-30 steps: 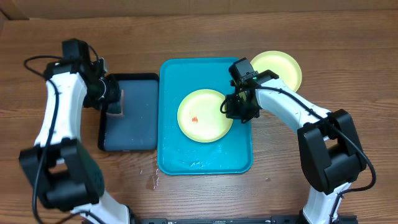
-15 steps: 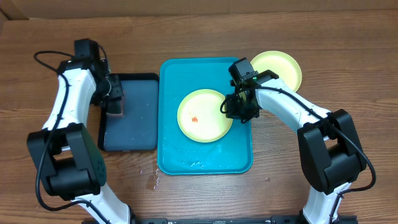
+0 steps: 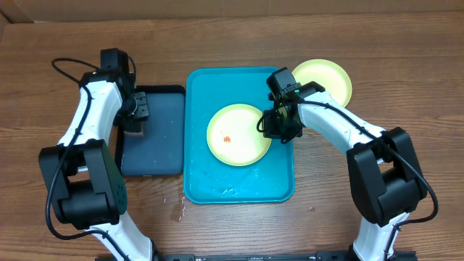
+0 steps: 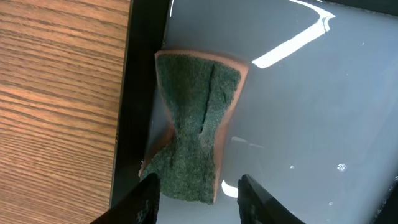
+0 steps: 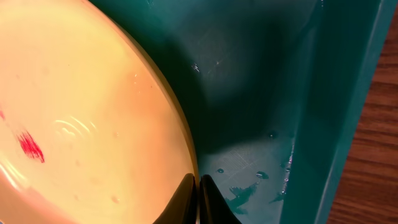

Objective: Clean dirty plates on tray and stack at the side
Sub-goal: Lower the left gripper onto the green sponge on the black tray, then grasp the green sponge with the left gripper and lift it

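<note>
My left gripper's open fingers should go down around the green sponge's narrow middle (image 4: 194, 132) below and close next, as it is slimmer than their gap.
A pale yellow-green plate (image 3: 235, 134) with a small red-orange smear lies on the teal tray (image 3: 239, 196). My right gripper (image 3: 272, 127) is shut on the plate's right rim; the right wrist view shows its fingers (image 5: 198, 183) pinched on the edge of the plate (image 5: 93, 124) above the wet tray floor (image 5: 249, 93). A second yellow-green plate (image 3: 326, 80) lies on the table right of the tray. The light blue plate is out of view. My left gripper (image 3: 138, 116) is open, its fingers (image 4: 198, 186) on either side of the near end of a green sponge (image 4: 196, 112).
The sponge lies at the left edge of a dark navy-black tray (image 3: 159, 145), also in the left wrist view (image 4: 311, 124), left of the teal tray. Water drops lie on the wood near the teal tray's front left corner (image 3: 177, 210).
My left arm has lowered its wrist, staying over the dark tray's top left corner. The right arm and the plate have not moved.
</note>
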{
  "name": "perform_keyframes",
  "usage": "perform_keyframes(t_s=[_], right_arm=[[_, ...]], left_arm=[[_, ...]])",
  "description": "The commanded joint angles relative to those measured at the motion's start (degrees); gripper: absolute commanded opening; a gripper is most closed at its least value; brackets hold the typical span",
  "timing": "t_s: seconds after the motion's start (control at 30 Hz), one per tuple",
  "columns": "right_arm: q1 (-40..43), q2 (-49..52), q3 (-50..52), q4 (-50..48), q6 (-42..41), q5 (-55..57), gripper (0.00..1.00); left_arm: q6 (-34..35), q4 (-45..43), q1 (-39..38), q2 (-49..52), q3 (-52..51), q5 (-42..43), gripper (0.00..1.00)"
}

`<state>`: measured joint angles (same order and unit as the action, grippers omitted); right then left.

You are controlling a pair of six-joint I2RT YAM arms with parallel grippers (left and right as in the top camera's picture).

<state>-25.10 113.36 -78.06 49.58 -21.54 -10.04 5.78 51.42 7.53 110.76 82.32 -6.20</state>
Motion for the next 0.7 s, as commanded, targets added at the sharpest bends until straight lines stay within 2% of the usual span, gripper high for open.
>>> perform_keyframes(t_s=[0.0,0.17,0.37,0.67], right_arm=[[0.42,-1.92,-1.46,-0.15,0.55,0.55,0.04],[0.42,-1.92,-1.46,0.04,0.55,0.96,0.04],[0.42,-1.92,-1.46,0.02,0.52,0.96,0.04],[0.42,-1.92,-1.44,0.00,0.52,0.96,0.04]], left_arm=[[-1.57,-0.28,0.63,1.05,-1.05,1.27,0.42],[-1.57,-1.38,1.92,2.71,-1.31,2.34,0.43],[-4.11,-2.43,2.99,3.52,-1.31,7.82,0.43],[-5.62,-3.87,3.02,3.56,-1.33,3.08,0.33]])
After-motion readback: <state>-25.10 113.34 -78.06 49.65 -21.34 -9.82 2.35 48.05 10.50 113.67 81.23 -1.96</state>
